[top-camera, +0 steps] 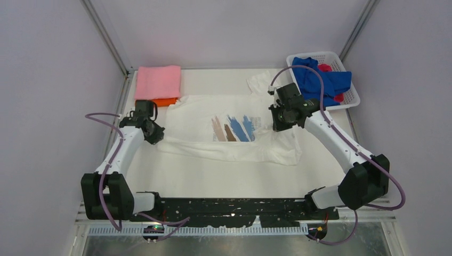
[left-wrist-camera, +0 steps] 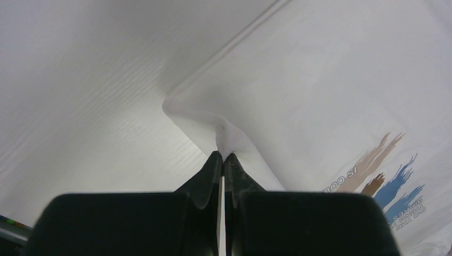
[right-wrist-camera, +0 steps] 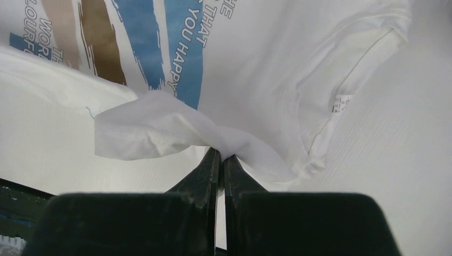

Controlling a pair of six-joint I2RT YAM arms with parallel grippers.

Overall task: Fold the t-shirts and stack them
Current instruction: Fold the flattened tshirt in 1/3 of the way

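My right gripper lowers toward the blue strokes (top-camera: 245,129) (right-wrist-camera: 169,52) and releases the cloth next, since the pinched side still stands raised in a fold beside the print.
A white t-shirt (top-camera: 213,140) with blue and brown brush-stroke print lies spread across the middle of the table. My left gripper (top-camera: 156,135) is shut on its left edge; the pinched cloth (left-wrist-camera: 226,140) rises from the fingertips (left-wrist-camera: 223,156). My right gripper (top-camera: 278,124) is shut on the shirt's right side, near the sleeve (right-wrist-camera: 149,130) and collar (right-wrist-camera: 325,128). A folded pink shirt (top-camera: 158,81) lies on a folded orange one (top-camera: 165,101) at the back left. Blue (top-camera: 320,80) and red (top-camera: 326,68) shirts lie in the basket.
A white lattice basket (top-camera: 352,96) stands at the back right. Metal frame posts (top-camera: 106,37) and grey walls bound the table. A black strip (top-camera: 229,208) runs between the arm bases at the near edge.
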